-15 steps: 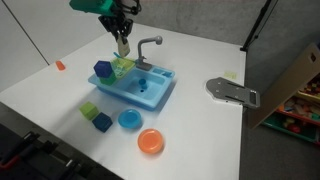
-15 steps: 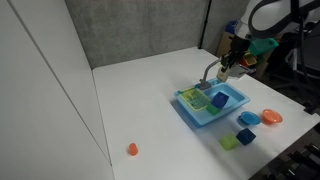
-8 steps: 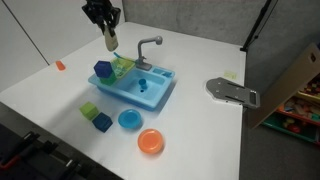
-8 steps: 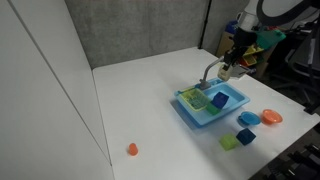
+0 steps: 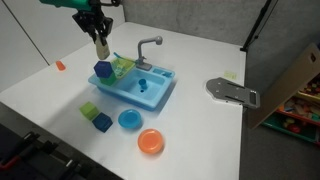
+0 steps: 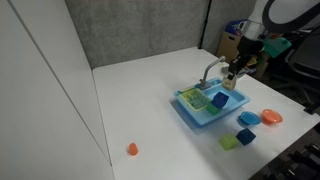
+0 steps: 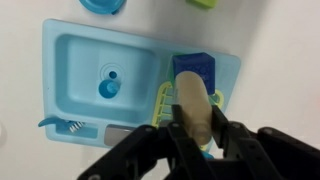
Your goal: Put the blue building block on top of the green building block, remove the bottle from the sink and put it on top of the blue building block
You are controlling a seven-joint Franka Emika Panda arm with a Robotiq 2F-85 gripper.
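The gripper lowers the pale bottle onto the top of the blue building block (image 5: 103, 65) (image 7: 196, 66) next, as the bottle still hangs above that block.
My gripper (image 5: 100, 42) is shut on the pale bottle (image 5: 101, 49), holding it upright in the air just above the blue building block (image 5: 102, 69). The blue block stands at the rack end of the light-blue sink (image 5: 150, 92). In the wrist view the bottle (image 7: 193, 103) sits between my fingers (image 7: 195, 128), with the blue block (image 7: 195, 66) just beyond it. Both also show in an exterior view: the bottle (image 6: 232, 82) and the blue block (image 6: 220, 100). The green building block shows just beneath the blue block, next to the yellow-green rack (image 7: 163, 103).
The grey faucet (image 5: 148, 45) stands at the sink's back. In front of the sink lie a lime cube (image 5: 90, 110), a dark blue cube (image 5: 102, 122), a blue bowl (image 5: 130, 119) and an orange bowl (image 5: 151, 141). A grey flat object (image 5: 232, 90) lies to the right.
My gripper has carried the bottle from over the rack sideways to above the blue block, ending a little higher.
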